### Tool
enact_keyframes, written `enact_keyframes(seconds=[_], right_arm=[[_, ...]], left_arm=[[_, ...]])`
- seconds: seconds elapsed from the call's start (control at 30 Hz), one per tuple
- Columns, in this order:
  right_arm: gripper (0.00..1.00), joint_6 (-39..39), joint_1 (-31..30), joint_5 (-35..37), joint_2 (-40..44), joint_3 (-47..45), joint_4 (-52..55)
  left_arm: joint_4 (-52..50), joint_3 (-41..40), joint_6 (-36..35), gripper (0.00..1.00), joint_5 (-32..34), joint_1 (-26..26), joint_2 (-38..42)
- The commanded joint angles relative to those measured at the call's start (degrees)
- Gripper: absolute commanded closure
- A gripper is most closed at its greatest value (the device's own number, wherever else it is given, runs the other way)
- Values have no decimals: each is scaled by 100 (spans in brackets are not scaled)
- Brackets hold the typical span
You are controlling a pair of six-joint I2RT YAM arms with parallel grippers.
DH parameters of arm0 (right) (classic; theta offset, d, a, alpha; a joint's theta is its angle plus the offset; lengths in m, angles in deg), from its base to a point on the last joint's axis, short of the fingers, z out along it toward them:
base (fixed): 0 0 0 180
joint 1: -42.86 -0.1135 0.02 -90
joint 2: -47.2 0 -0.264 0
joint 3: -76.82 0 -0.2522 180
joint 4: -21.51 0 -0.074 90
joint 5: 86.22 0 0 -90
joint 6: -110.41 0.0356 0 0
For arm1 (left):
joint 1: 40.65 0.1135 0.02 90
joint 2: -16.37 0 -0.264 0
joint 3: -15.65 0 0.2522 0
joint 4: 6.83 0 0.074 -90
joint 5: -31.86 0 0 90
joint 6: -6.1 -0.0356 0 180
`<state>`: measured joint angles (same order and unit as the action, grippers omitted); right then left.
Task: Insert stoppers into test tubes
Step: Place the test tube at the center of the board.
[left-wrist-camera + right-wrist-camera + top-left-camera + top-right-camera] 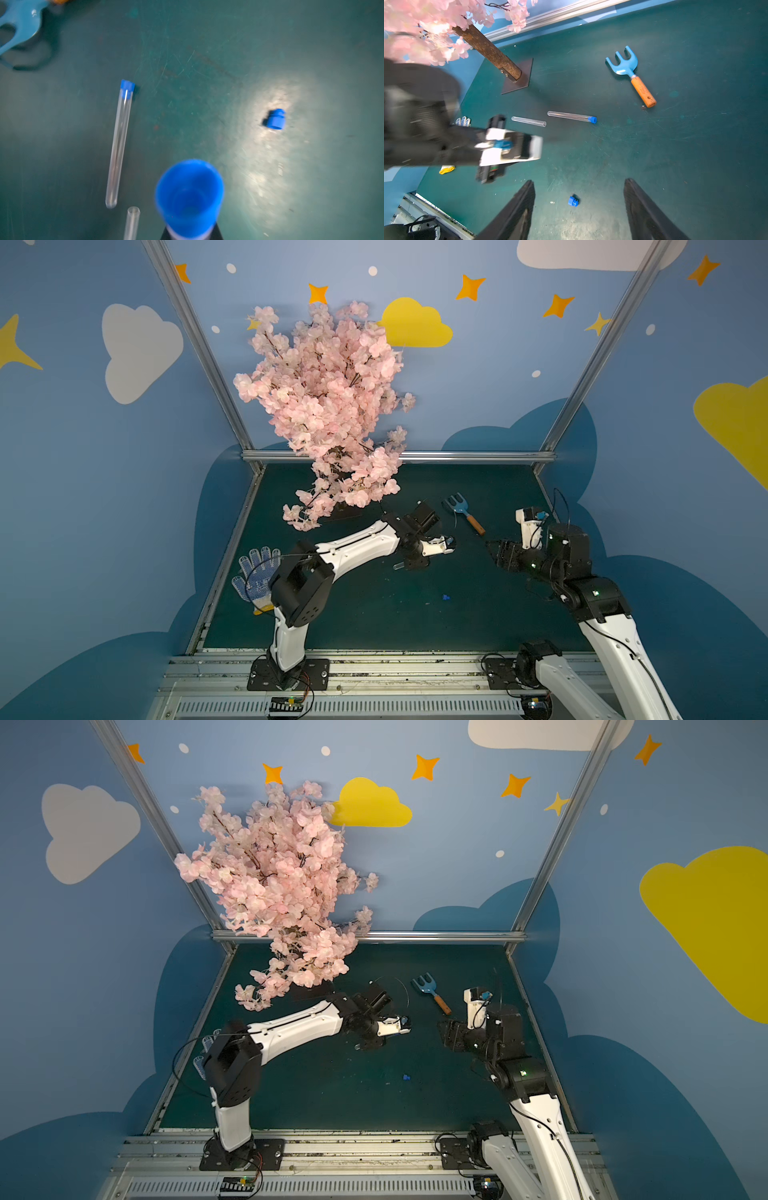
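Note:
My left gripper is to lower the clear test tube onto bare mat (pixel 158 121) beside the lying stoppered tube and release it, because a blue stopper (pixel 189 197) already fills the clear test tube's opening.
My left gripper (pixel 191 233) is shut on a clear test tube that has a blue stopper (pixel 189 197) in its mouth; only the jaw tips show beside it. In a top view this gripper (pixel 415 561) hangs over the middle of the mat. Two more test tubes lie on the mat: one with a stopper in it (pixel 571 116) (pixel 119 143), and one with an open mouth (pixel 528 121) (pixel 132 222). A loose stopper (pixel 573 201) (pixel 446 597) (pixel 275 119) lies alone on the mat. My right gripper (pixel 579 207) (pixel 494 553) stands open above it, holding nothing.
A blue toy rake (pixel 461 510) (pixel 629 68) with an orange handle lies at the back right. A pink blossom tree (pixel 324 406) stands on a dark base plate (pixel 519 81) at the back left. A dotted work glove (pixel 257 576) lies at the mat's left edge.

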<state>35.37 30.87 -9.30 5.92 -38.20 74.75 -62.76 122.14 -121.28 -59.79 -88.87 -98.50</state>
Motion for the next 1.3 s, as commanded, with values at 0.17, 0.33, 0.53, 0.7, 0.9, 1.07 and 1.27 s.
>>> enact_keyframes(seconds=[0.17,0.33,0.53,0.7,0.9,1.07,1.27], right_arm=[[31,-211,56,78,133,380,663],[30,-188,65,8,129,358,675],[30,-234,65,-42,70,379,692],[30,-255,70,-58,51,430,761],[31,-257,66,-114,7,435,815],[31,-285,65,-142,-14,450,868],[31,-283,65,-218,-69,433,886]], left_arm=[[-1689,2116,-1084,98,304,-70,-1548],[-2131,3027,-1221,98,417,-131,-2262],[-2538,3846,-1271,96,563,-264,-2962],[-2532,4096,-1239,82,640,-309,-3297],[-2372,4113,-1218,70,597,-309,-3384],[-2319,4180,-1209,69,551,-310,-3394],[-2220,4182,-1196,64,356,-341,-3125]])
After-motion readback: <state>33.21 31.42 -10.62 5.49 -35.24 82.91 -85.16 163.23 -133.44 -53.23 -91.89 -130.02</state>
